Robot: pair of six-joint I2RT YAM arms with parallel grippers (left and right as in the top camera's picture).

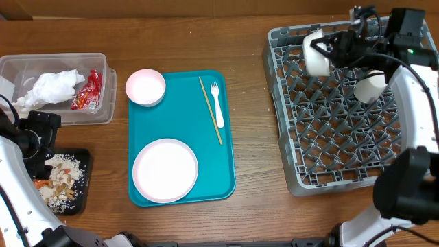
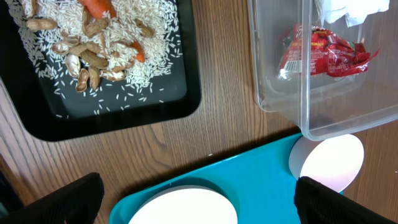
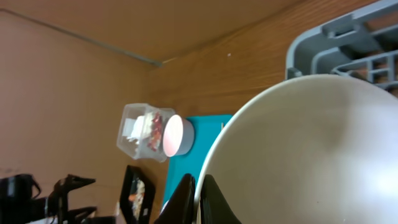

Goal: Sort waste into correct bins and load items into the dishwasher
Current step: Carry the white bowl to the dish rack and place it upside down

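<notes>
The white bowl is still hanging above the dishwasher rack's wires, so next I will lower it in my right gripper toward the rack's far left corner.
My right gripper is shut on the rim of a white bowl and holds it tilted over the far left corner of the grey dishwasher rack. In the right wrist view the fingers pinch the bowl's rim. A white cup lies in the rack. My left gripper is open and empty above the black food-waste tray; in the left wrist view its jaws straddle the teal tray's corner.
The teal tray holds a white plate, a pink bowl, a white fork and a wooden chopstick. A clear bin holds crumpled paper and a red wrapper.
</notes>
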